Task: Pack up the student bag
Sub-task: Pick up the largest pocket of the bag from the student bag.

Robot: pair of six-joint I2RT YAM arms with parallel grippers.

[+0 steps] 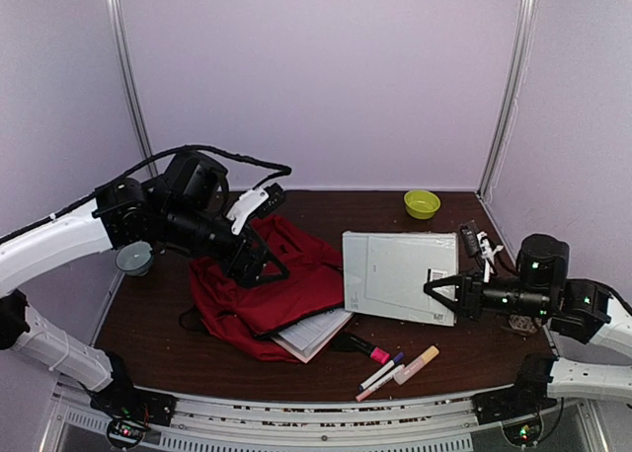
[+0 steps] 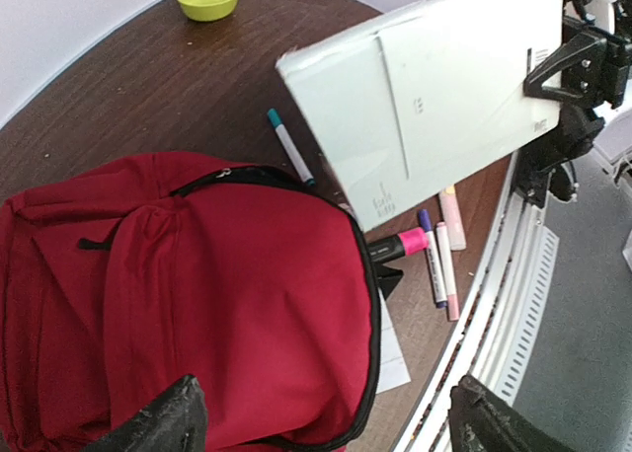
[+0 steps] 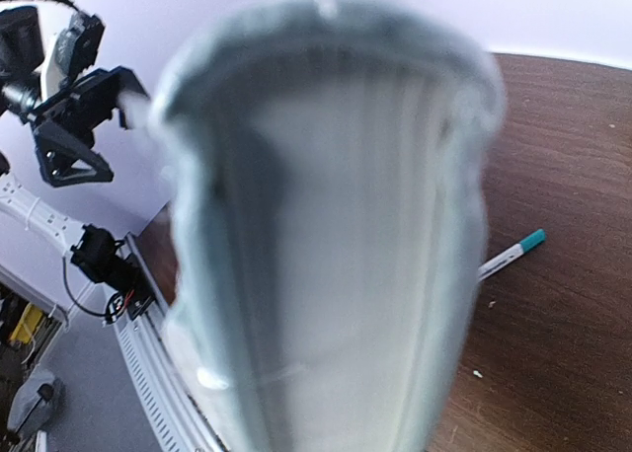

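The flap is covering the notebook. My left gripper will next lower its spread fingers to the near corner of the bag's zipper edge (image 1: 267,331) (image 2: 324,432) below it and pinch there.
The student bag (image 1: 259,299) is a dark-red backpack lying slumped on the table's left half, its black zipper edge toward the front. My left gripper (image 1: 259,263) hangs just above the bag (image 2: 197,294). It is open, with fingertips (image 2: 163,422) spread wide and nothing between them. My right gripper (image 1: 439,292) is shut on the right edge of a pale grey-white folder (image 1: 395,272), holding it lifted and tilted right of the bag. Seen edge-on, the folder (image 3: 326,235) fills the right wrist view and hides the right fingers.
A white notebook (image 1: 314,332) sticks out of the bag's open front. A pink-capped marker (image 2: 400,245) and other markers (image 1: 390,368) lie near the front edge, and a teal-capped pen (image 2: 289,146) lies under the folder. A green bowl (image 1: 422,203) sits back right, a grey cup (image 1: 135,259) far left.
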